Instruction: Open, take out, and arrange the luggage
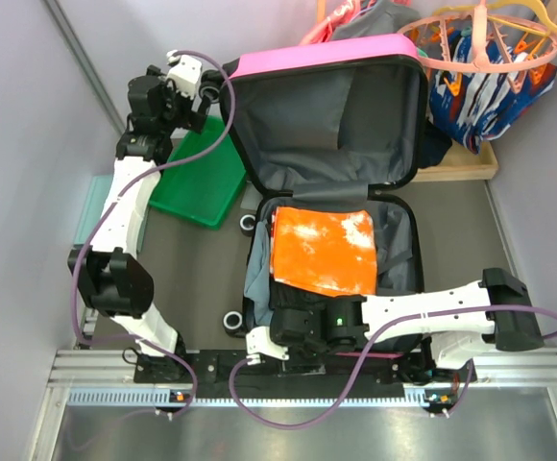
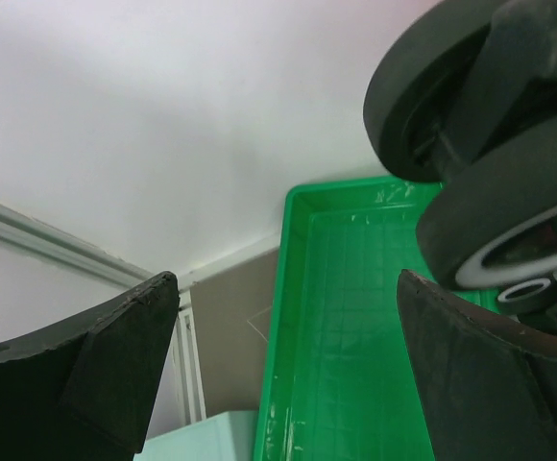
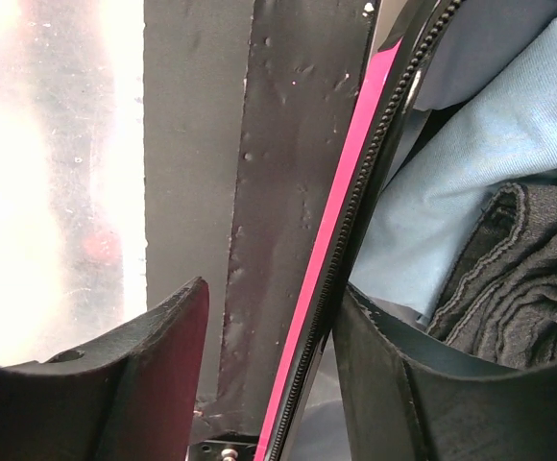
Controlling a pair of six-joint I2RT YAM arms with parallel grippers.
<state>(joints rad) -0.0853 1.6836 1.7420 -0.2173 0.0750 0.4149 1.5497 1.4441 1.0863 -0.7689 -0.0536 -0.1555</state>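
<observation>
The robot's left gripper will next move back and down from the black wheels and turn to close on the green tray's near rim [image 1: 192,221], since the bare floor leaves it clear.
The luggage [image 1: 355,53], a hot-pink hard-shell case, lies open with its grey-lined lid propped up at the back. An orange garment [image 1: 323,250] lies on top of the base half, with dark and light-blue clothes [image 3: 471,192] along its near side. My right gripper [image 1: 259,344] is at the case's near-left corner. Its jaws are open and straddle the pink zipper rim [image 3: 341,240], one finger [image 3: 403,384] inside and the other outside, with a gap showing. My left gripper [image 1: 194,88] hangs open beside the lid's left edge, empty, next to black wheels [image 2: 490,125].
A green plastic tray [image 1: 197,182] lies left of the case, under the left gripper [image 2: 286,279]. A pale-teal box [image 1: 91,206] sits by the left wall. Pink and orange hangers [image 1: 490,43], one with a colourful striped cloth clipped to it above a wooden tray [image 1: 471,163], crowd the back right.
</observation>
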